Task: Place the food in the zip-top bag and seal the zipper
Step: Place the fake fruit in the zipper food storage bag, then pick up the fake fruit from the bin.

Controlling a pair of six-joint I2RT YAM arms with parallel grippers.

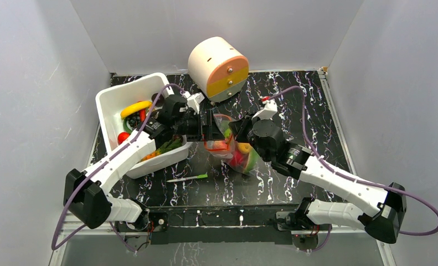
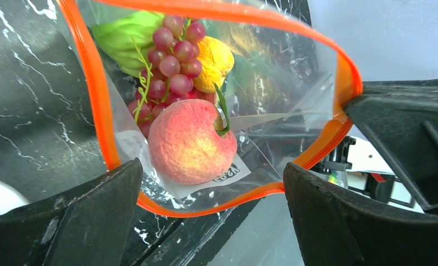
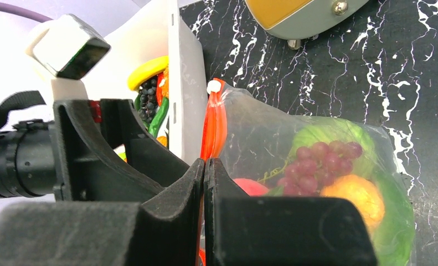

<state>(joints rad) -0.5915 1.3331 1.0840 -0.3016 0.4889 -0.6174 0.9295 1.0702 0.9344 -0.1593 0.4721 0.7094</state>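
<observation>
My left gripper swings from the bag's opening, left in the top view, next. It goes down to close beside the banana's bag-side end (image 1: 151,105), as the bin still holds food.
The zip-top bag (image 1: 236,152) lies mid-table, holding food. In the left wrist view its mouth gapes, ringed by the orange zipper (image 2: 97,105). Inside lie a peach (image 2: 191,141), purple grapes (image 2: 169,61), a yellow piece (image 2: 215,55) and a green piece (image 2: 125,33). My left gripper (image 2: 214,219) (image 1: 210,131) stands open at the mouth, nothing between its fingers (image 2: 72,221); the peach rests just beyond them. My right gripper (image 3: 205,166) (image 1: 234,128) is shut on the zipper (image 3: 215,119) at the mouth's other side.
A white bin (image 1: 112,101) at the back left holds more toy food, among it a banana (image 1: 135,107). A cream and orange drum (image 1: 219,66) stands behind the bag. A thin white-and-green stick (image 1: 187,178) lies near the front. Grey walls close in three sides.
</observation>
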